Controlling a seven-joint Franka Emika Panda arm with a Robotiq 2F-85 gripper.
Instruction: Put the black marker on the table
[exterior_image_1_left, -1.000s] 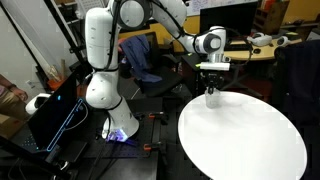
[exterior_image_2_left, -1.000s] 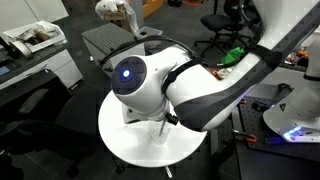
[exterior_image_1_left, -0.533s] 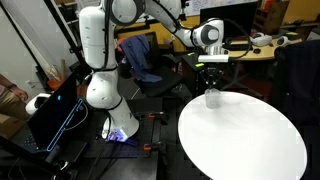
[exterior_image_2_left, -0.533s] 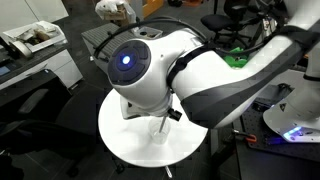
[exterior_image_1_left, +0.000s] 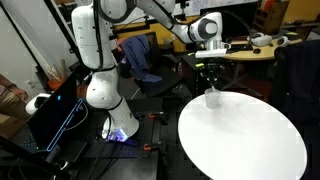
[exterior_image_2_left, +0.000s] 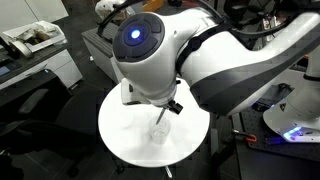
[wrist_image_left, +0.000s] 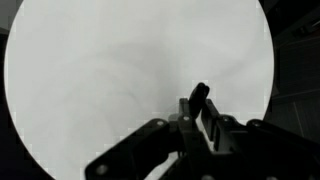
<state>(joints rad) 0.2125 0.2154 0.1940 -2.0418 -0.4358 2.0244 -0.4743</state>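
The bare white tabletop beyond the cup (exterior_image_1_left: 211, 97) is empty, so the gripper next needs to go outward past the cup and down to that spot to let go of the black marker.
In the wrist view my gripper (wrist_image_left: 197, 108) is shut on the black marker (wrist_image_left: 199, 96), whose slim dark end sticks out between the fingers over the white round table (wrist_image_left: 100, 70). In an exterior view the gripper (exterior_image_1_left: 211, 77) hangs a little above a small pale cup (exterior_image_1_left: 211, 97) that stands at the table's (exterior_image_1_left: 250, 140) far-left rim. The marker is a thin stick there, running down from the fingers into the cup. In an exterior view the cup (exterior_image_2_left: 160, 131) stands on the table (exterior_image_2_left: 120, 132), and the gripper's dark tip and the marker show below the arm's big white joint.
A tan desk with monitors (exterior_image_1_left: 250, 50) stands behind the table. An office chair with blue cloth (exterior_image_1_left: 140, 62) sits beside the robot base (exterior_image_1_left: 105, 95). A dark laptop is at the left. Grey cabinets (exterior_image_2_left: 105, 40) stand beyond the table.
The arm has risen, lifting the gripper straight up away from the cup. The cup has stayed in place on the table.
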